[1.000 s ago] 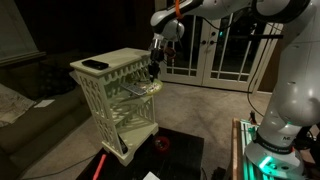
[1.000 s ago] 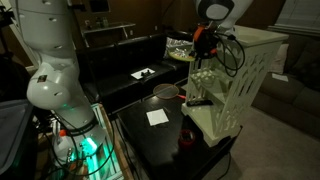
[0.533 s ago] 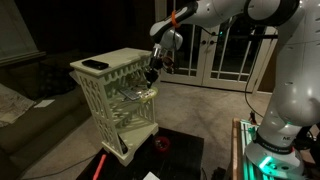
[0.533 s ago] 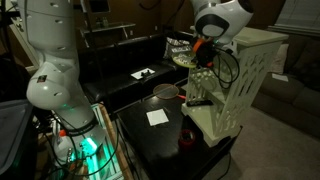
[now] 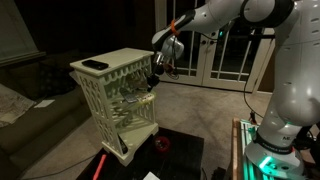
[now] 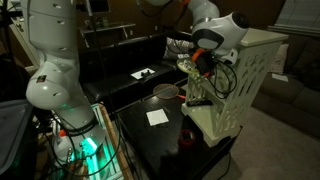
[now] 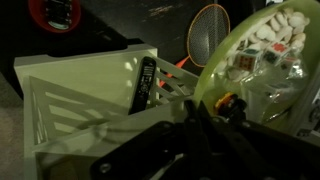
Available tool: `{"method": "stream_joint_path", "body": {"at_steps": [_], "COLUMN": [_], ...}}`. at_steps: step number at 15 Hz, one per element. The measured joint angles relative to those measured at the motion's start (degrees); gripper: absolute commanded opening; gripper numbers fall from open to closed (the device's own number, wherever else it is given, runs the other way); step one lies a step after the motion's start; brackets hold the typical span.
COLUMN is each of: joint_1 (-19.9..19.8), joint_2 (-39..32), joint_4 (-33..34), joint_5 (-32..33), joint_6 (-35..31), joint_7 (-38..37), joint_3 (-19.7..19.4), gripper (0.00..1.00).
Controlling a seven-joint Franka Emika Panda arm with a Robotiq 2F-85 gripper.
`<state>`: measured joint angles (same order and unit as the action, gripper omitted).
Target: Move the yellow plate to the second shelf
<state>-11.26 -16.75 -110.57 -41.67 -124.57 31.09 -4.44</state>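
Observation:
My gripper holds the yellow plate, still tilted at the rack's open side. It next needs to turn and go down into the rack over the second shelf [image 5: 128,103] and let go of the plate's rim.
The yellow plate [image 5: 143,96] is held by its rim in my gripper [image 5: 153,82], at the open side of the cream-white rack [image 5: 105,85] and about level with the second shelf [image 5: 128,103]. In an exterior view the plate [image 6: 188,66] is tilted against the rack's front edge [image 6: 240,70], with the gripper [image 6: 198,64] behind it. In the wrist view the plate [image 7: 262,62] fills the right side, the dark fingers [image 7: 196,128] are shut on its edge, and the rack [image 7: 80,100] lies to the left. Whether the plate touches the shelf is hidden.
A flat black rectangular object [image 5: 93,65] lies on the rack's top board. The rack stands on a black table [image 6: 160,140] with a red item [image 5: 162,143], white paper [image 6: 157,117] and a bowl [image 6: 165,92].
My gripper has moved down and in towards the rack with the plate, from beside the top board to about the level of the middle board.

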Motion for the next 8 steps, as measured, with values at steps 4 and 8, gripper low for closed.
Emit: {"method": "stream_joint_path", "body": {"at_steps": [4,8], "joint_1": [0.1,0.2], "joint_2": [-0.4,-0.5], "joint_4": [-1.7,-2.4], "joint_5": [-0.6,-0.7], "joint_6": [-3.6,-5.8], "joint_7": [-3.2,-8.8], "joint_3": [0.0,0.1], "gripper": [0.01,0.01]}}
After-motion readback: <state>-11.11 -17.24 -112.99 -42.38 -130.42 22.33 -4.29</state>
